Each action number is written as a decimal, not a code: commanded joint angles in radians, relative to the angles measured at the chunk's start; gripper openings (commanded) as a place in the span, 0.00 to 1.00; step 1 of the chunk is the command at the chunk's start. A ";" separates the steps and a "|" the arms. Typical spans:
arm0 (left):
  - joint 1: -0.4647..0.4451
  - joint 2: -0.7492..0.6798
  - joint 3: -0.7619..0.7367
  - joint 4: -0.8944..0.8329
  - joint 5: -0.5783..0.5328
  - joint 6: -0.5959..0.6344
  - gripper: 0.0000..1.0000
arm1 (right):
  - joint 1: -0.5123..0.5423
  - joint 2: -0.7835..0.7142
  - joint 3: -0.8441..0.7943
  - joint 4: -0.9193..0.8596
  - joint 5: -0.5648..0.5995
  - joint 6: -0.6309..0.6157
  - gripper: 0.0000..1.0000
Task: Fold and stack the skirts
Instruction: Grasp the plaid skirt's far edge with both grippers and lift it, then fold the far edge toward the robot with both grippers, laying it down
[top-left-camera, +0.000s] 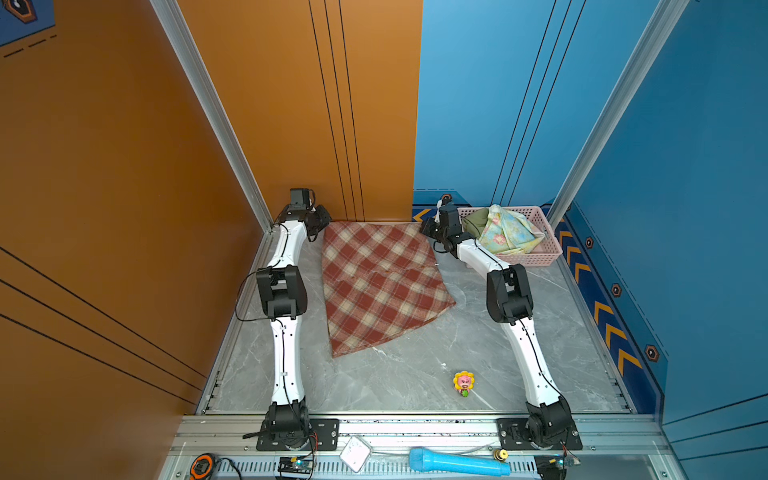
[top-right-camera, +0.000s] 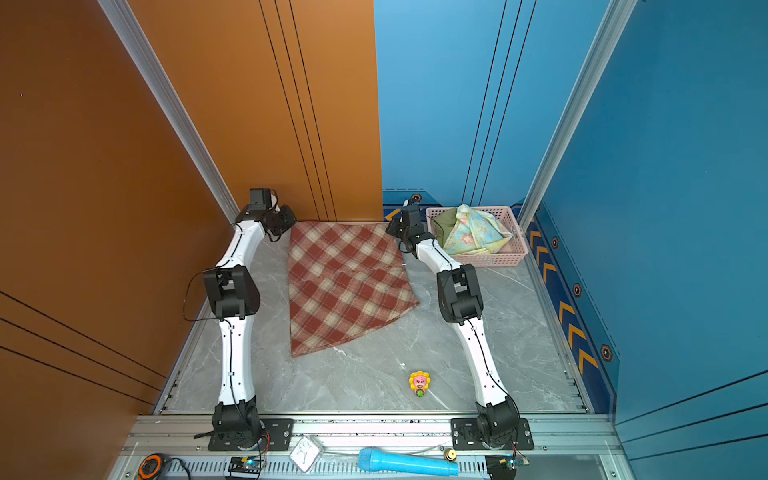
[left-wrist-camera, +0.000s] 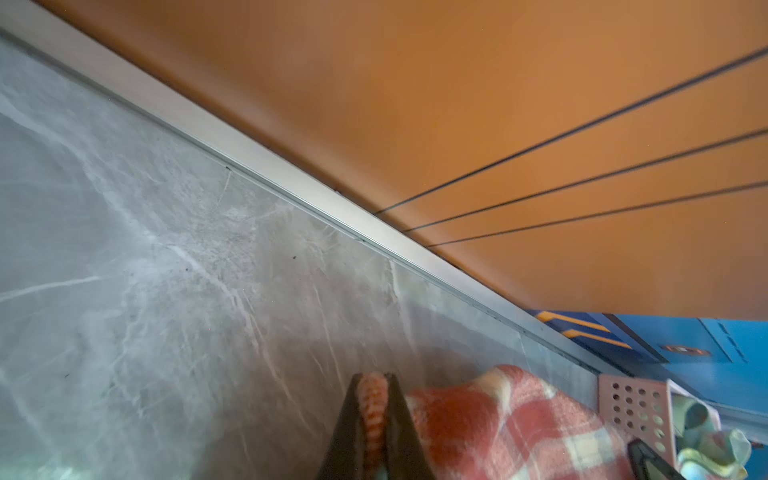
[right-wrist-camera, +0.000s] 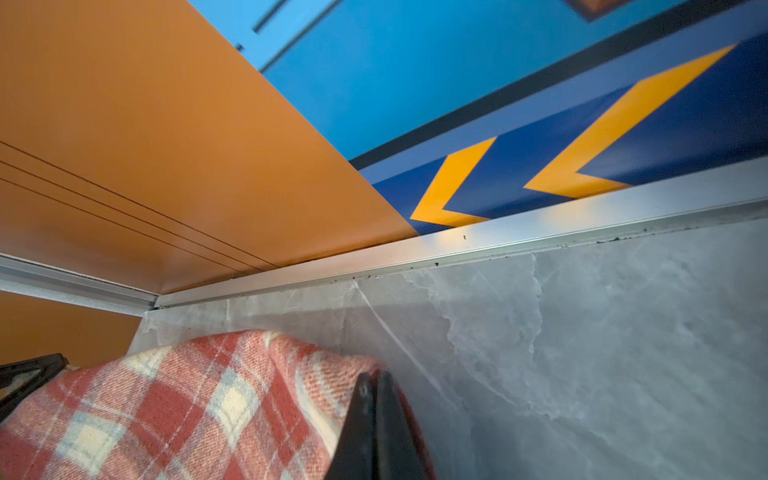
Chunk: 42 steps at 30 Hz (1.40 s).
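Note:
Next, my left gripper lifts, carries the fold back, lowers it to the skirt's nearest corner (top-left-camera: 335, 348) and releases it, since the plaid lies spread out.
The red-and-cream plaid skirt (top-left-camera: 382, 282) (top-right-camera: 349, 282) lies spread on the grey marble table, its far edge near the back wall. My left gripper (top-left-camera: 322, 220) (left-wrist-camera: 374, 382) is at the skirt's far left corner, shut on a fold of the plaid cloth (left-wrist-camera: 498, 419). At the far right corner my right gripper (top-left-camera: 428, 228) (right-wrist-camera: 376, 378) is shut on the plaid edge (right-wrist-camera: 187, 407). The floral skirt (top-left-camera: 509, 230) and the olive green skirt (top-left-camera: 476, 222) sit bunched in the pink basket (top-left-camera: 544, 249) at the back right.
The orange and blue walls stand just behind both grippers. A small flower-faced toy (top-left-camera: 464, 383) stands on the table near the front. A blue cylinder (top-left-camera: 457, 461) and small gear lie on the front rail.

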 joint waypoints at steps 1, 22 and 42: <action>-0.019 -0.161 -0.102 -0.015 -0.001 0.092 0.00 | -0.012 -0.155 -0.079 0.101 -0.037 -0.043 0.00; -0.239 -1.120 -1.520 0.315 -0.221 0.039 0.30 | -0.020 -1.012 -1.352 0.424 -0.090 -0.270 0.47; -0.293 -1.143 -1.702 0.215 -0.200 -0.118 0.62 | 0.055 -0.926 -1.123 -0.228 0.248 -0.164 0.63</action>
